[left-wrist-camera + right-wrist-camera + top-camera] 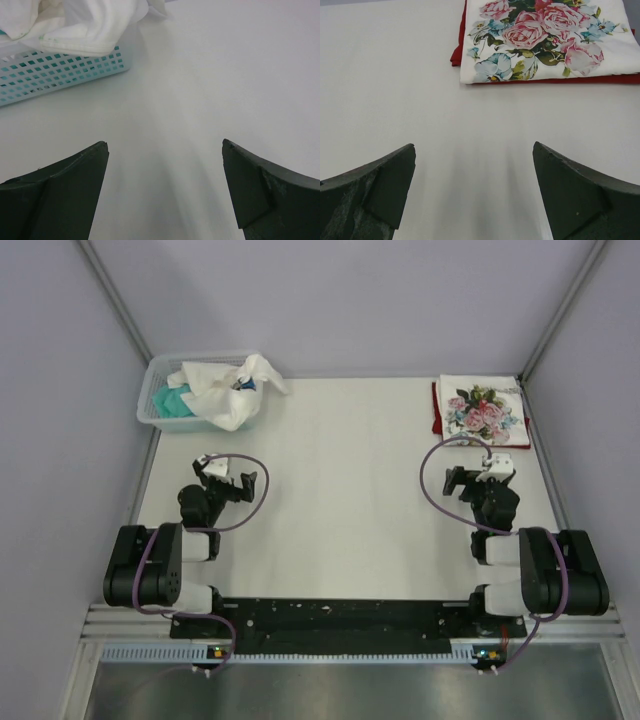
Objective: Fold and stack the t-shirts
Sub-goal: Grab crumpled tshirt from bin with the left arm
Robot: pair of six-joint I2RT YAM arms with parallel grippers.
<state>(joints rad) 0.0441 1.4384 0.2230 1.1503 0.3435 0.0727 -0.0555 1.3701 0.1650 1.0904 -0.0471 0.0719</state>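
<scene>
My left gripper first rises outward over the white t-shirt next, to get beyond the basket's near rim. It then comes down onto the print (pixel 244 385).
A crumpled white t-shirt (pixel 228 390) with a bit of blue print lies in and spills over the pale mesh basket (pixel 160 408) at the far left; it also shows in the left wrist view (pixel 85 25). A folded rose-print t-shirt (pixel 484 412) lies on top of a folded dark red t-shirt (pixel 438 412) at the far right; both show in the right wrist view, the rose-print one (pixel 540 35) over the red one (pixel 457 52). My left gripper (pixel 222 472) is open and empty, short of the basket. My right gripper (pixel 490 468) is open and empty, just short of the stack.
The white table (pixel 340 500) is walled by grey panels at the back and both sides. The basket (pixel 60 75) stands in the far left corner. Purple cables loop beside each arm.
</scene>
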